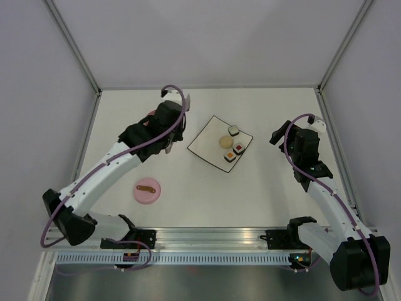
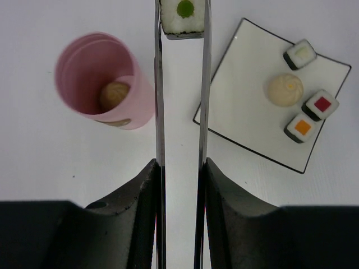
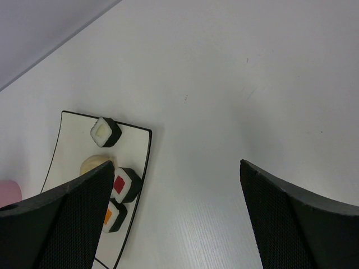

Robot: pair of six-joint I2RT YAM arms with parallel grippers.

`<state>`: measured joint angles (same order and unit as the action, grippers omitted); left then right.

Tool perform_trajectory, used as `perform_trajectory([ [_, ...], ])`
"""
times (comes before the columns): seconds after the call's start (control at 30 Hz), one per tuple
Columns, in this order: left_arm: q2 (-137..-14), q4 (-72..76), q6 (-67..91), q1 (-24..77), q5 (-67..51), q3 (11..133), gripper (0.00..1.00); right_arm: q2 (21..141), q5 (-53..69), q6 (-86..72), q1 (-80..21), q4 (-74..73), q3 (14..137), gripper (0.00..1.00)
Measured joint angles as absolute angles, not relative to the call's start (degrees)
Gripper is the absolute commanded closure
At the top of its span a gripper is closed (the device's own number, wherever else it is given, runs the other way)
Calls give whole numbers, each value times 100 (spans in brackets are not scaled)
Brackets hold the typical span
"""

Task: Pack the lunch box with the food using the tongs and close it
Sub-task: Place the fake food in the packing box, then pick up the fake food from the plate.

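My left gripper will next carry the sushi roll over the lunch box's opening and let the tongs spread to drop it in, since the lunch box [image 1: 151, 113] stands open to the left in the left wrist view.
My left gripper [image 2: 180, 165] is shut on the tongs [image 2: 159, 101], whose two thin metal arms run up the left wrist view. Their tips pinch a green-centred sushi roll [image 2: 182, 19] above the table, between the pink lunch box [image 2: 101, 84] and the white plate [image 2: 247, 84]. The lunch box stands open with a beige ball [image 2: 115, 95] inside. Three sushi rolls [image 2: 321, 105] and a beige ball [image 2: 285, 89] lie on the plate. From above, the left gripper [image 1: 170, 128] covers most of the lunch box [image 1: 151, 113]. My right gripper [image 3: 175, 165] is open and holds nothing, right of the plate [image 3: 70, 145].
The pink lid [image 1: 148, 190] with its brown handle lies flat on the table, near the left arm's forearm. The plate [image 1: 207, 143] sits mid-table, turned like a diamond. The right gripper [image 1: 280, 135] hovers beside it. Metal frame posts and grey walls border the table.
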<state>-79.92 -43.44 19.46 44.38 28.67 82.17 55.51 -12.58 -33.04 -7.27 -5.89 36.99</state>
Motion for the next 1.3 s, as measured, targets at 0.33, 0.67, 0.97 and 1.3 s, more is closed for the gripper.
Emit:
perform_trajectory([
  [0.33, -6810, -4637, 1946, 2875, 2965, 7526, 75, 5548, -1188, -3304, -727, -593, 3699, 2],
  [0.67, -7026, -4661, 1946, 2862, 2637, 7266, 68, 5546, -1146, -3304, -727, -620, 3699, 2],
  [0.97, -7019, -4661, 1944, 2862, 2628, 7203, 44, 5546, -1133, -3304, -727, -652, 3699, 2],
  [1.3, -6943, -4724, 1942, 2906, 2421, 7321, 43, 5614, -1164, -3385, -727, -670, 3699, 2],
])
